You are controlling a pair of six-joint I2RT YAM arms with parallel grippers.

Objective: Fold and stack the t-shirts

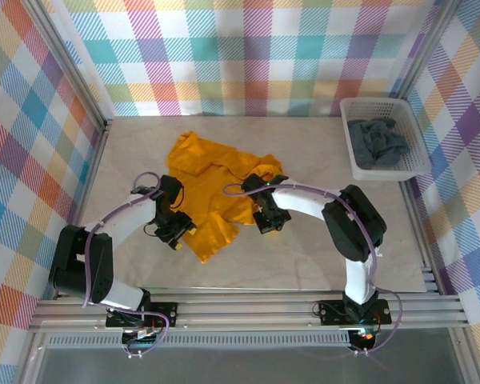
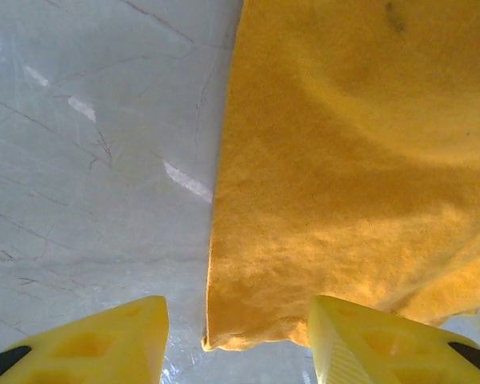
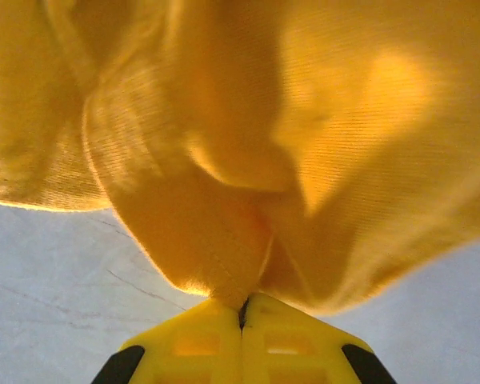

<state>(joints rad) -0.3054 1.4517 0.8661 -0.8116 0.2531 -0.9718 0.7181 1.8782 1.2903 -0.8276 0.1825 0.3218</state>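
Observation:
My right gripper draws the bunched fold from my left gripper next, over the bare tabletop on the basket's side (image 1: 318, 227), to release: the shirt lies crumpled.
The mustard-orange t-shirt (image 1: 210, 192) lies crumpled in the middle of the table. My right gripper (image 1: 266, 218) is shut on a bunched fold of the mustard-orange t-shirt (image 3: 224, 200), the cloth rising out of the closed jaws. My left gripper (image 1: 181, 233) stands open at the shirt's left edge; its yellow fingers (image 2: 104, 344) straddle the corner of the hem (image 2: 232, 336) with the cloth flat on the table between them. The dark slate-grey t-shirt (image 1: 378, 144) sits bundled in the basket at the far right.
The white lattice basket (image 1: 416, 156) stands at the far right against the checked wall. Bare marble table (image 1: 304, 256) stretches in front of the shirt and to the left of the shirt's edge (image 2: 88, 160). Aluminium frame rails run along the near edge.

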